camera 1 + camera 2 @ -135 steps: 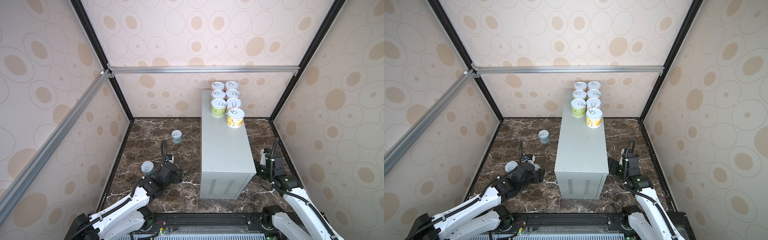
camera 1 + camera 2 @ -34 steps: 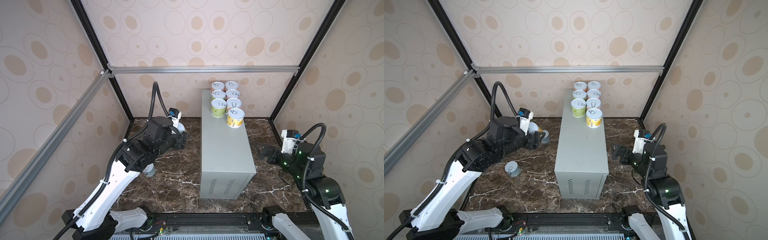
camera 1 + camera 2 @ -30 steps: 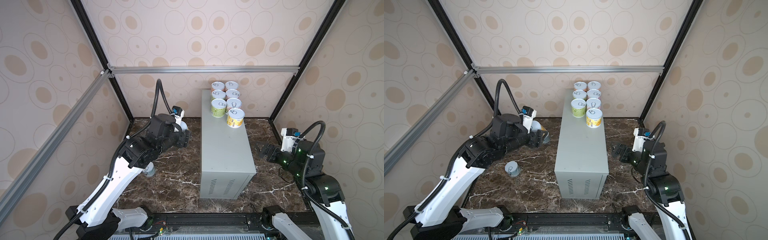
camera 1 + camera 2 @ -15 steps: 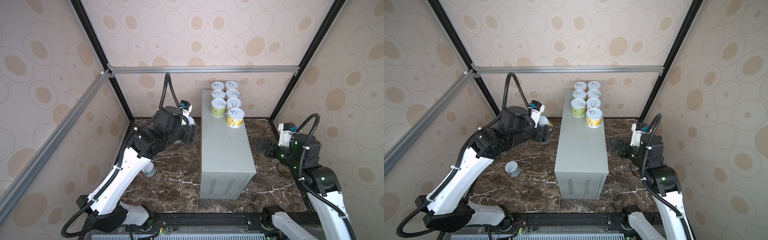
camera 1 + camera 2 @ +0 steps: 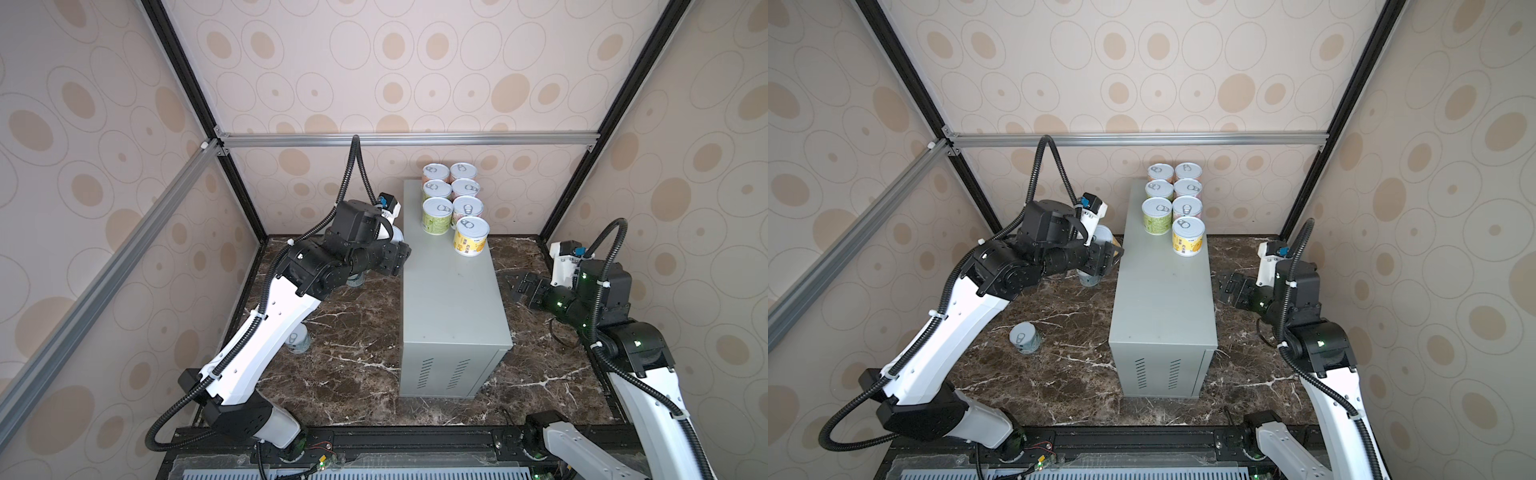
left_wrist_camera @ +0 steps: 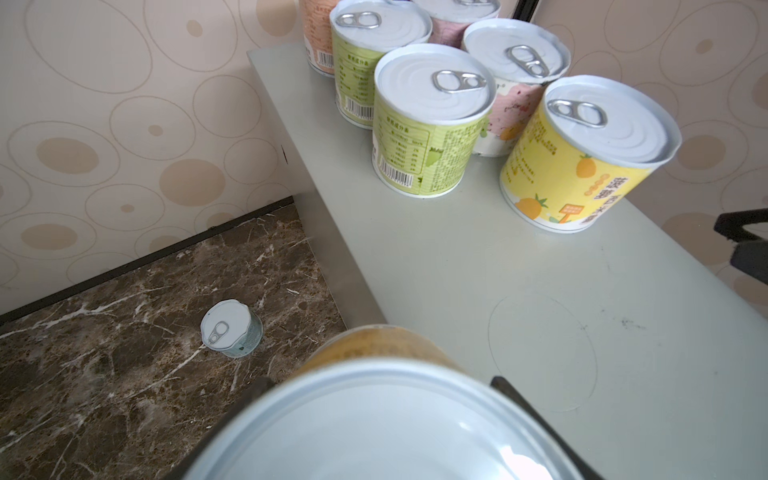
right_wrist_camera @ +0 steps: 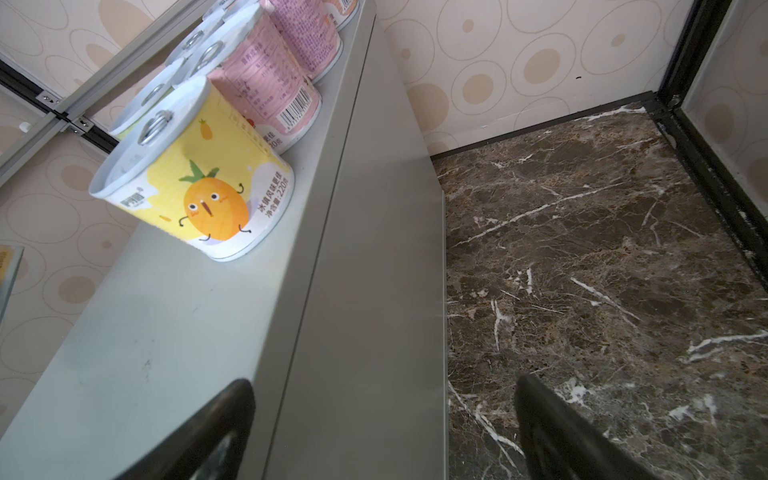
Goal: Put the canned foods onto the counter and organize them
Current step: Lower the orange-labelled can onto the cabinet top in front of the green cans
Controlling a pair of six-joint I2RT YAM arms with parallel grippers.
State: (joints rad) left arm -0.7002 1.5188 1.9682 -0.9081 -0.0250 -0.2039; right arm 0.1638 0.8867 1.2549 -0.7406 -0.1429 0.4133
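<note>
I need to carry the can in over the counter's edge with my left gripper next, to the free spot before the green cans. I should release it there.
Several cans (image 5: pixel 471 235) (image 5: pixel 1187 235) stand in two rows at the far end of the grey counter (image 5: pixel 451 307) (image 5: pixel 1163 303) (image 6: pixel 498 270) (image 7: pixel 187 316); the nearest is yellow (image 6: pixel 582 153) (image 7: pixel 195 183). My left gripper (image 5: pixel 401 257) (image 5: pixel 1113 253) is shut on an orange-labelled can (image 5: pixel 1102 237) (image 6: pixel 382 419), held at the height of the counter's top by its left edge. Two pale blue cans stay on the marble floor: one (image 5: pixel 1089 280) (image 6: pixel 230 334) below the left gripper, one (image 5: pixel 300 340) (image 5: pixel 1025 337) nearer the front. My right gripper (image 5: pixel 513 286) (image 5: pixel 1223 286) (image 7: pixel 382 384) hangs open and empty beside the counter's right side.
The dark marble floor (image 5: pixel 357 365) (image 7: pixel 602 249) surrounds the counter. Patterned walls and black frame posts (image 5: pixel 241 199) close in the back and sides. An aluminium crossbar (image 5: pixel 395 139) runs across the back wall.
My left arm has carried the can upward and rightward to the counter's left edge. The right arm has drifted slightly toward the counter, its jaws still open.
</note>
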